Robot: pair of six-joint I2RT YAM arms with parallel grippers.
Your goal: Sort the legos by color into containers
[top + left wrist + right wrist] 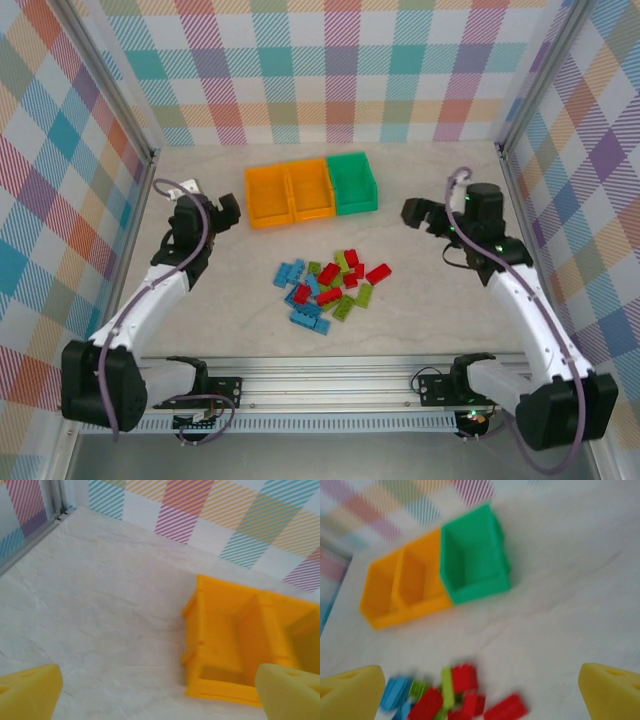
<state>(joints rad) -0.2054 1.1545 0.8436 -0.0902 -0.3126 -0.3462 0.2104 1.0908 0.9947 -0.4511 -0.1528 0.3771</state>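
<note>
The tabletop beside the blue lego nearest its arm [282,274] is bare, so my fingers have room there. My left gripper will go back toward the pile and down onto that lego.
Several blue, red and lime green legos [328,288] lie in a loose pile mid-table, also in the right wrist view as a blurred pile [455,692]. Behind them stand the containers in a row: two orange bins [288,193] and a green bin [353,181]. My left gripper [224,211] hovers open just left of the orange bins, which the left wrist view shows as an orange bin [235,645] between its yellow fingertips [30,690]. My right gripper [420,215] hovers open to the right of the green bin [472,555], with nothing between its yellow pads [612,687].
Checkered walls enclose the table on three sides, with metal corner posts [120,110] at the back left and right. A rail [330,385] carrying both arm bases runs along the near edge. Bare tabletop [100,610] lies left of the bins.
</note>
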